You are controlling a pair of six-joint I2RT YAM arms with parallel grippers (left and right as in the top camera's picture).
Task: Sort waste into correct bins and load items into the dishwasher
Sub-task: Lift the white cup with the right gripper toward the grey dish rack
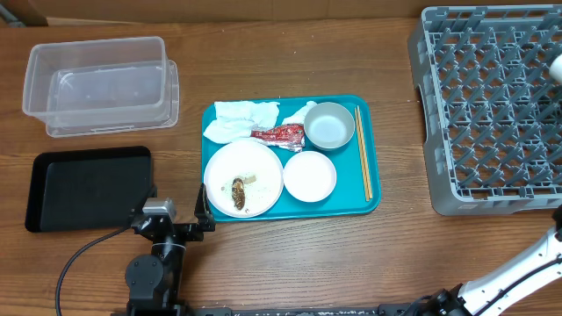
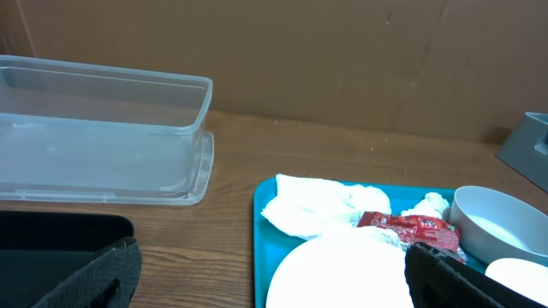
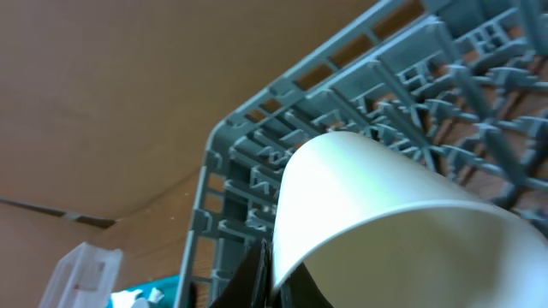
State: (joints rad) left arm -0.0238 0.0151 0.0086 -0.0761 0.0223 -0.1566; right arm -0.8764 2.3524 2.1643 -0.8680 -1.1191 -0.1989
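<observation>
The dish rack's wires lie empty below. The cup goes down slightly back with my right gripper next, and its rim is released once the cup rests among them.
On the teal tray (image 1: 374,203) lie white tissues (image 1: 237,121), a red wrapper (image 1: 279,134), a grey-green bowl (image 1: 329,125), a large white plate (image 1: 262,163) with a brown scrap (image 1: 239,193) and crumbs, a smaller plate (image 1: 309,175) and chopsticks (image 1: 363,154). My left gripper (image 1: 176,218) is open and empty at the tray's near left corner. In the left wrist view it (image 2: 274,287) faces the plate (image 2: 342,269). My right gripper (image 3: 272,275) is shut on the white cup (image 3: 368,197), held over the grey dish rack (image 3: 445,77). The cup (image 1: 555,66) shows at the overhead's right edge.
The clear tub (image 1: 101,83) stands at the back left, with the black tray (image 1: 88,186) in front of it. The dish rack (image 1: 492,114) fills the right side. The right arm (image 1: 527,263) crosses the near right corner. A brown cardboard wall stands behind the table.
</observation>
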